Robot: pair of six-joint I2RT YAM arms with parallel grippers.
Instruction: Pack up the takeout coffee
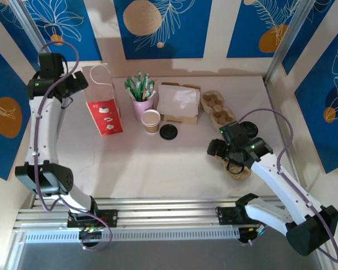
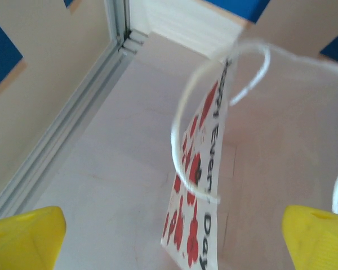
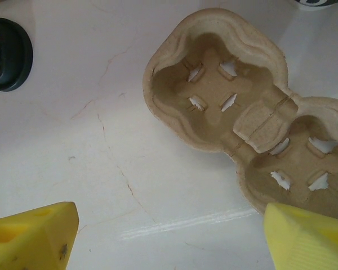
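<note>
My left gripper moves toward the bag next and closes around the white rope handle's loop (image 2: 176,138), as that loop stands between and just beyond its open fingers.
The takeout coffee is a tan paper cup (image 1: 151,121) standing lidless at mid table, light brown inside with a white rim. Its round black lid (image 1: 168,131) lies flat beside it, and the lid (image 3: 5,53) also sits at the upper left of the right wrist view. My left gripper (image 1: 76,83) (image 2: 172,242) hangs open above the white paper bag with red print (image 1: 104,109) (image 2: 200,169), whose string handle (image 2: 180,129) loops up between the fingers. My right gripper (image 1: 224,157) (image 3: 172,242) is open over bare table, its right finger next to a pulp cup carrier (image 3: 231,101) (image 1: 240,172).
A pink cup of green-white sticks (image 1: 141,95) stands behind the tan cup. A cardboard box with white napkins (image 1: 180,101) and a second pulp carrier (image 1: 217,109) sit at the back right. Patterned walls close in the left, back and right.
</note>
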